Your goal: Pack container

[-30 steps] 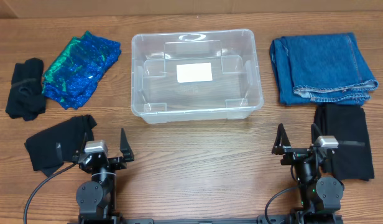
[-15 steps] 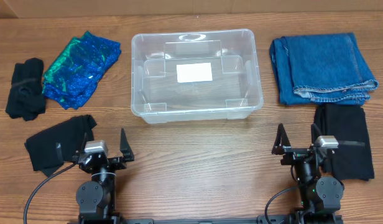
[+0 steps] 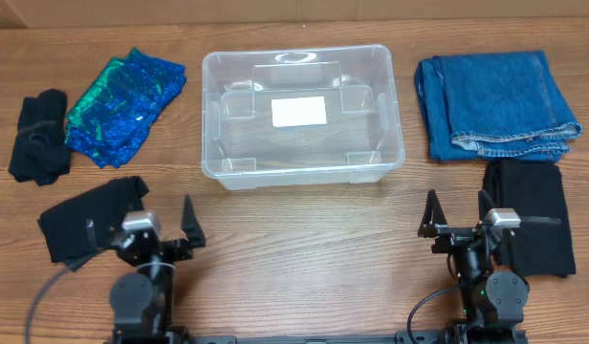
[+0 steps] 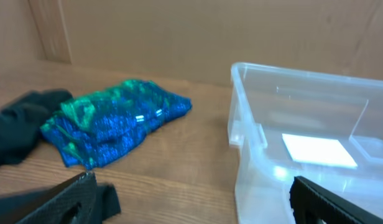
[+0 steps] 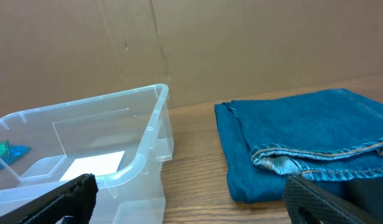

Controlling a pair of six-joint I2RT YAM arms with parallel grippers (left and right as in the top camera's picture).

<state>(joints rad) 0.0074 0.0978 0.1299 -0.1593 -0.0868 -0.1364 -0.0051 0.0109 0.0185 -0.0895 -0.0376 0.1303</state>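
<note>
The shiny blue-green garment lies flat on the tabletop, so my left gripper should reach outward to it, tilt the fingers down and lower them onto the garment's middle [image 3: 127,106] [image 4: 120,118].
The clear plastic container [image 3: 299,117] with a white label on its bottom stands empty at the table's middle back; it also shows in the left wrist view [image 4: 316,149] and the right wrist view [image 5: 86,162]. Folded blue jeans [image 3: 495,103] lie to its right, also in the right wrist view [image 5: 303,143]. A shiny blue-green garment [image 3: 122,105] lies to its left, also in the left wrist view [image 4: 114,127]. My left gripper [image 3: 159,227] and right gripper [image 3: 459,218] are open and empty near the front edge.
A black bundle [image 3: 38,137] lies at the far left. A black cloth [image 3: 84,218] lies next to my left gripper. A folded black garment [image 3: 532,215] lies beside my right gripper. A cardboard wall stands behind the table.
My left arm has shifted slightly to the left. The right arm and all objects have not moved.
</note>
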